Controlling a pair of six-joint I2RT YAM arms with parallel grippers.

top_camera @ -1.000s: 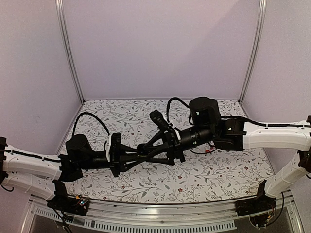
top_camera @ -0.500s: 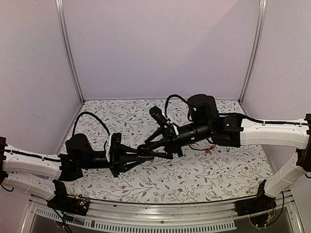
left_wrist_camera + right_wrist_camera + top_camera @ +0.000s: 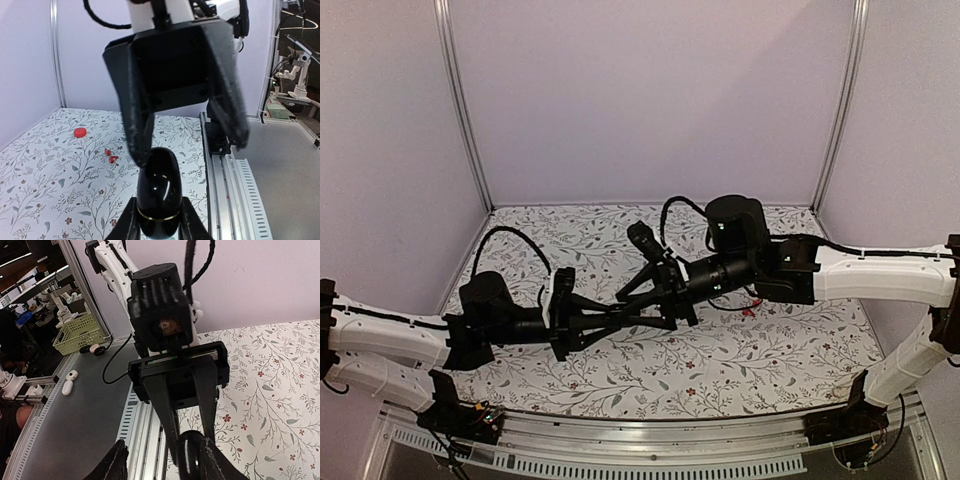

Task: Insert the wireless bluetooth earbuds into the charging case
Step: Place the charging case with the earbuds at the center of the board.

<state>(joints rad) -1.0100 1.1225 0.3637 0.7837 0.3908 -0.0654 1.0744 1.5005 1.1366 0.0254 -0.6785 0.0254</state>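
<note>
The left gripper needs to carry the case outward and down onto the table next, clear of the right gripper.
My left gripper (image 3: 159,220) is shut on a glossy black egg-shaped charging case (image 3: 159,187) with a thin gold ring and holds it above the table. My right gripper (image 3: 162,467) is open around the case (image 3: 192,455). One of its fingers (image 3: 139,125) touches the case's top left side, and the other (image 3: 227,105) stands clear on the right. Two tiny red earbuds (image 3: 109,156) lie on the flowered table behind. In the top view both grippers meet mid-table, left (image 3: 608,322) and right (image 3: 632,304), and the earbuds (image 3: 748,311) show under the right arm.
A small red round piece (image 3: 79,132) lies on the table (image 3: 770,360) farther back. A metal rail (image 3: 220,180) runs along the table's near edge. Purple walls close in the back and both sides.
My right gripper has barely moved, and its open fingers straddle the case held by the left gripper. The left gripper has shifted slightly right and up.
</note>
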